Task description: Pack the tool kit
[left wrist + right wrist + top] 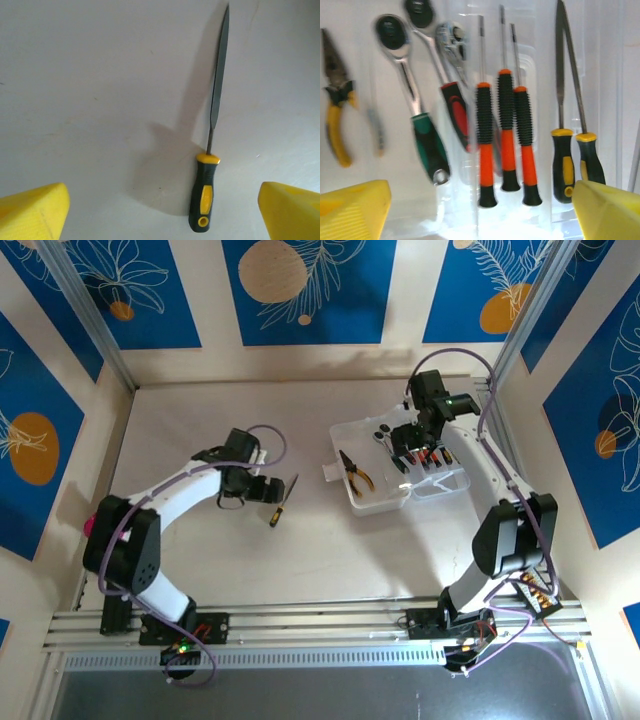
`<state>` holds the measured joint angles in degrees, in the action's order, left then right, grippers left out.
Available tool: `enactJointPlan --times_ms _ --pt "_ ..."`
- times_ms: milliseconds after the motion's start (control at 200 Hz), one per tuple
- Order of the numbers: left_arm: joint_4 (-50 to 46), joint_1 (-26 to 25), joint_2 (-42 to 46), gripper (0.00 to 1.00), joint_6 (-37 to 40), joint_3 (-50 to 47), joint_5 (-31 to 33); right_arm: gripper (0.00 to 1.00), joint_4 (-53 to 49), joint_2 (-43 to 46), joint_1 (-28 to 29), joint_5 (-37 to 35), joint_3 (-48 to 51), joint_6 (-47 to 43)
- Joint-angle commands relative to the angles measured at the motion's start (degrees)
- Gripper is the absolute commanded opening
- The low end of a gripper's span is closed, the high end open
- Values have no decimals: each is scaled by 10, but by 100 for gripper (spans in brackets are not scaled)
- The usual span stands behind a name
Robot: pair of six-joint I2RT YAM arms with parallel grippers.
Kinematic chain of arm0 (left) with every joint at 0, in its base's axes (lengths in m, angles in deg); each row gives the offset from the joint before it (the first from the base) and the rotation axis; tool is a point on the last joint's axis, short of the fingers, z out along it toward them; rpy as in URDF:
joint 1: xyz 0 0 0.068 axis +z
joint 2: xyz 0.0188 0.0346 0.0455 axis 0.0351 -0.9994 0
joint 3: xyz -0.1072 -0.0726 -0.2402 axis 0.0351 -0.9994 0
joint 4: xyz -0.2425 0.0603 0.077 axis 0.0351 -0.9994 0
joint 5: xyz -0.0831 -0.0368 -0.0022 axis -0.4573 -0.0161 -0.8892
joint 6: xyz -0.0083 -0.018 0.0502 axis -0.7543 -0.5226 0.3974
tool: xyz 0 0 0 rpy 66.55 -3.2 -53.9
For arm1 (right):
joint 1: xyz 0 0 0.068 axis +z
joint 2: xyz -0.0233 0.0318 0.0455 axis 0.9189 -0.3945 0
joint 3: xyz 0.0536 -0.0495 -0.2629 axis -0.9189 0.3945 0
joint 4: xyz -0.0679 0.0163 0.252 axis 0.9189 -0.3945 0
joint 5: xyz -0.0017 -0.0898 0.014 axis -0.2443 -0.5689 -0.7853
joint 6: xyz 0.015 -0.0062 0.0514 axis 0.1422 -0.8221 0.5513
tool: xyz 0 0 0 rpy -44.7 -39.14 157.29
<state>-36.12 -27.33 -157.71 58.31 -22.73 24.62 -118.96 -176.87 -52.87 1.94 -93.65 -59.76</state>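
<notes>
I need to move the open fingers of my left gripper down and toward the box point(385, 502) to center the grip, because the file's handle point(275, 518) lies below, nearer the finger on the box side.
A black-and-yellow-handled file point(202, 197) lies on the table, its thin blade pointing away from my left gripper point(162, 220). That gripper is open, and its yellow fingers point(32, 212) stand either side of the handle without touching it. From above, the file point(283, 500) lies just right of the left gripper point(262, 488). My right gripper point(410, 445) hangs open over the clear box point(385, 502). In the box lie yellow pliers point(337, 120), a green-handled ratchet point(412, 95), a red-handled tool point(456, 107), three orange screwdrivers point(506, 135) and two yellow-handled files point(563, 160).
Yellow pliers point(355, 472) lie in the left part of the box, and a small white tab point(330, 471) sticks out from its left side. The white table point(200, 420) is walled at the back and sides by blue patterned panels.
</notes>
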Motion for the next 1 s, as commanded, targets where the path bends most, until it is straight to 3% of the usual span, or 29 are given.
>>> enactJointPlan --times_ms 0,315,485,605,735,995 --pt "-22 -34 -26 90 15 2 37 99 1 31 26 36 15 13" --pt "-8 -69 -94 52 -4 9 26 99 7 47 41 49 34 25" --pt "-5 -73 -120 38 -10 12 30 99 10 53 41 53 38 25" --pt "1 -74 -126 15 -14 10 24 99 12 58 40 58 40 26" --pt "-9 -74 -126 0 -7 15 35 99 14 65 40 64 44 26" --pt "-29 -64 -87 0 6 38 24 99 28 95 34 102 61 37"
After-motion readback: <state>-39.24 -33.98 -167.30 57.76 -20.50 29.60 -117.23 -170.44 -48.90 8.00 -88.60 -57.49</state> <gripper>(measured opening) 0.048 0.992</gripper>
